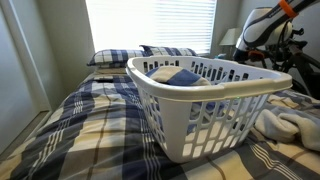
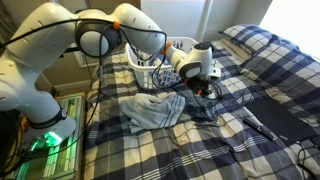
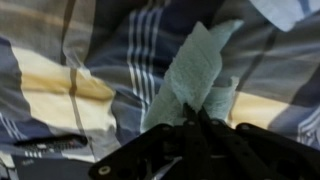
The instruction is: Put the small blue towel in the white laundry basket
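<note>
The small pale blue towel (image 3: 195,65) hangs beside the white laundry basket. My gripper should next lift it over the basket's rim and lower it onto the blue and white cloth inside.
In the wrist view my gripper (image 3: 190,112) is shut on a small pale blue towel (image 3: 195,65), pinching a fold of it above the plaid bedspread. The towel hangs from the fingertips. In an exterior view the gripper (image 2: 203,88) is low over the bed, just beside the white laundry basket (image 2: 150,62), not over it. The basket (image 1: 180,125) stands upright on the bed and fills the middle of an exterior view, with dark blue cloth inside. There the gripper is hidden behind the basket.
A grey-blue crumpled towel (image 2: 155,110) lies on the bed in front of the basket. A pale towel lies beside the basket. Pillows (image 1: 120,57) sit at the head of the bed under the window. A dark remote control (image 3: 50,142) lies on the bedspread.
</note>
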Controlling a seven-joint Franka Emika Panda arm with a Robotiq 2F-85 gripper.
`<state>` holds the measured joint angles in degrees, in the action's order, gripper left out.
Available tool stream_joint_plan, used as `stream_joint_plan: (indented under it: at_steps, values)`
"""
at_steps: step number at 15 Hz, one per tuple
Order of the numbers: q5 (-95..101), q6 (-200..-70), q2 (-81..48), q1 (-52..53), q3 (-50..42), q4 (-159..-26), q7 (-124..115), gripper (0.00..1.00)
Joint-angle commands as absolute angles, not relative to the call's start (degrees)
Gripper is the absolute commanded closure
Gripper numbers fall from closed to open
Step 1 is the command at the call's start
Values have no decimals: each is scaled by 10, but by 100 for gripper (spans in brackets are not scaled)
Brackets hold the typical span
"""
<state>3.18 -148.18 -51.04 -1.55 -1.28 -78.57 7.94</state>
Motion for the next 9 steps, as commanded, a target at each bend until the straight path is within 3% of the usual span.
stream_joint_plan:
  at_steps: [1,6,9]
  values:
    - [79,-1550,-411,30,-17,-874,84,99]
    - [168,-1663,-315,100,-39,-963,76,99]
    - [233,-1775,-279,162,-110,-1011,28,99]
